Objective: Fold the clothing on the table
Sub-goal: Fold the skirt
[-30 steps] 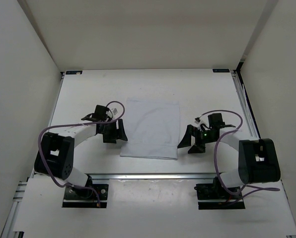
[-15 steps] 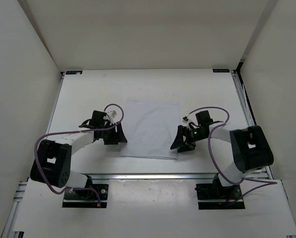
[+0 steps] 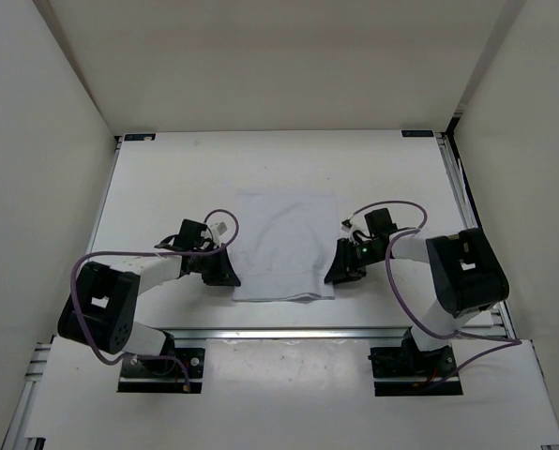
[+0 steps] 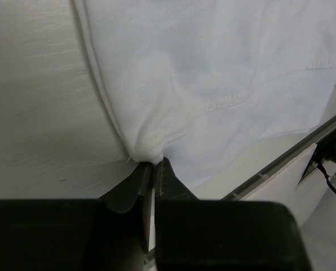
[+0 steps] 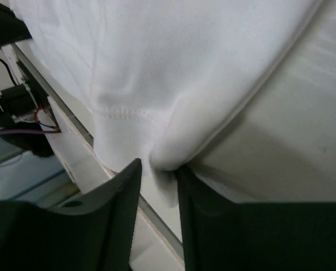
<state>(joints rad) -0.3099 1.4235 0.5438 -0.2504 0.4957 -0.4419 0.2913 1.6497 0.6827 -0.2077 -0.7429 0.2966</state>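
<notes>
Next, my left gripper moves up, outward toward the clothing's far edge, then lets go while still above the table. The clothing lies flat outward of its pinched hem.
The white clothing lies flat in the middle of the table, its near edge puckered at both lower corners. My left gripper is at the near-left corner. In the left wrist view the left gripper is shut on a bunched bit of hem of the clothing. My right gripper is at the near-right corner. In the right wrist view the right gripper has its jaws part way in, with a rolled fold of the clothing between the tips and a gap left beside one finger.
The aluminium rail runs along the table's near edge just in front of both grippers; the rail also shows in the left wrist view. White walls enclose the left, back and right. Purple cables loop over both arms.
Both grippers have slid inward onto the clothing's near corners and closed in; the left has pinched the hem. The near edge has bunched up and narrowed.
</notes>
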